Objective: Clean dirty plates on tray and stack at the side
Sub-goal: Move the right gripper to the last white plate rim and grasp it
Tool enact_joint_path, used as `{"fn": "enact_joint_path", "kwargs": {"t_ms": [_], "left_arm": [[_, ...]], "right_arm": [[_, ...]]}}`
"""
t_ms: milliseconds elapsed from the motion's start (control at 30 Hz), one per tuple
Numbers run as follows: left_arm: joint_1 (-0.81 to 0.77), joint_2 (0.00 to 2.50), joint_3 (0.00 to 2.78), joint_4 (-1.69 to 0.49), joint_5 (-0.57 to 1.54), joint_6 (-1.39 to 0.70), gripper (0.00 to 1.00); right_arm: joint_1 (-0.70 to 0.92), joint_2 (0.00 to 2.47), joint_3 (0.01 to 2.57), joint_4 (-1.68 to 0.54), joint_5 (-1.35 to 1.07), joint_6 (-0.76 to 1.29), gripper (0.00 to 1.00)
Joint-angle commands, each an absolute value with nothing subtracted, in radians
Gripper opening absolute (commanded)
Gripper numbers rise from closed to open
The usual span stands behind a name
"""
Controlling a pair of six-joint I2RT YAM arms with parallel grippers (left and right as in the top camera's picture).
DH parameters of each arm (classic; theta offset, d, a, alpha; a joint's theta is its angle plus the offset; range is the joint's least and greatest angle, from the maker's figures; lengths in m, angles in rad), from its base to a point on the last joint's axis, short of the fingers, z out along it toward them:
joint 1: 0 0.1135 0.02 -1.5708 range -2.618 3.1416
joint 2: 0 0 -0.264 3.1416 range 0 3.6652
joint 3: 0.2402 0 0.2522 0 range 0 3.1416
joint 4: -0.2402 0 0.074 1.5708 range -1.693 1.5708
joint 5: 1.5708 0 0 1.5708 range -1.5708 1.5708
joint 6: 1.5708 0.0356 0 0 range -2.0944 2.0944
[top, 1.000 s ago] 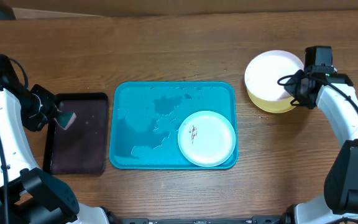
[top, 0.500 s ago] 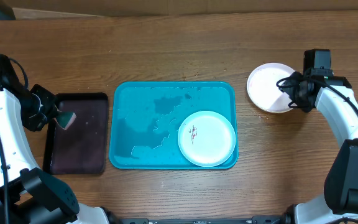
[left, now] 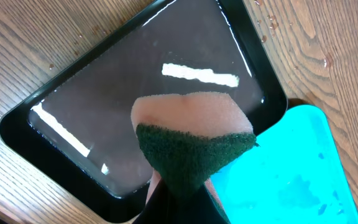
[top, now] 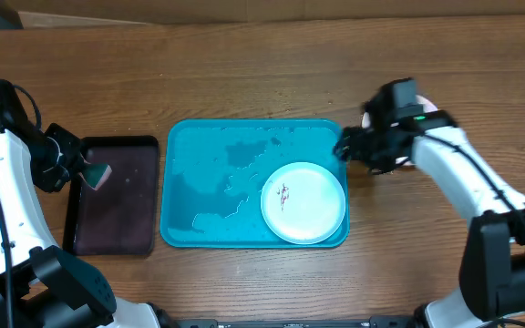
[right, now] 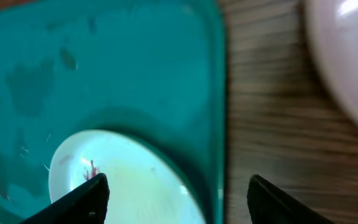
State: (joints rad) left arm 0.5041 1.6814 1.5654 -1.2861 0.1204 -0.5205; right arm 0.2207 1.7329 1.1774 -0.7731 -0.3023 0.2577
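My right gripper should next go down and back to that plate's rim facing the white plate.
A pale blue-rimmed plate with a small red smear lies in the near right corner of the turquoise tray. My right gripper hovers open over the tray's right rim and holds nothing. In the right wrist view its fingers straddle the plate and the tray's rim. A white plate lies on the wood to the right; in the overhead view my right arm mostly hides it. My left gripper is shut on a green-and-pink sponge above the black tray.
The narrow black tray lies left of the turquoise tray and holds a film of water. Wet patches cover the turquoise tray's floor. Bare wooden table runs behind both trays.
My right gripper let go of the white plate at the right side, opened, and swung left to the tray's right rim. The left arm and sponge have not moved.
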Motion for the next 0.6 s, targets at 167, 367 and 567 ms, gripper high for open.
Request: {"fn": "enact_joint_path", "kwargs": {"t_ms": [167,367,567], "left_arm": [[0.503,1.681,1.566,-1.286,0.132,-0.508,0.04],[0.503,1.681,1.566,-1.29,0.131,-0.508,0.04],[0.503,1.681,1.566,-1.289,0.131,-0.508,0.04]], "right_arm": [[0.395,1.731,1.177,-0.765,-0.046,0.192,0.73],[0.426,1.76,1.177,-0.788,-0.102,0.019,0.69],[0.426,1.825,1.177,-0.822,-0.137,-0.035,0.66]]}}
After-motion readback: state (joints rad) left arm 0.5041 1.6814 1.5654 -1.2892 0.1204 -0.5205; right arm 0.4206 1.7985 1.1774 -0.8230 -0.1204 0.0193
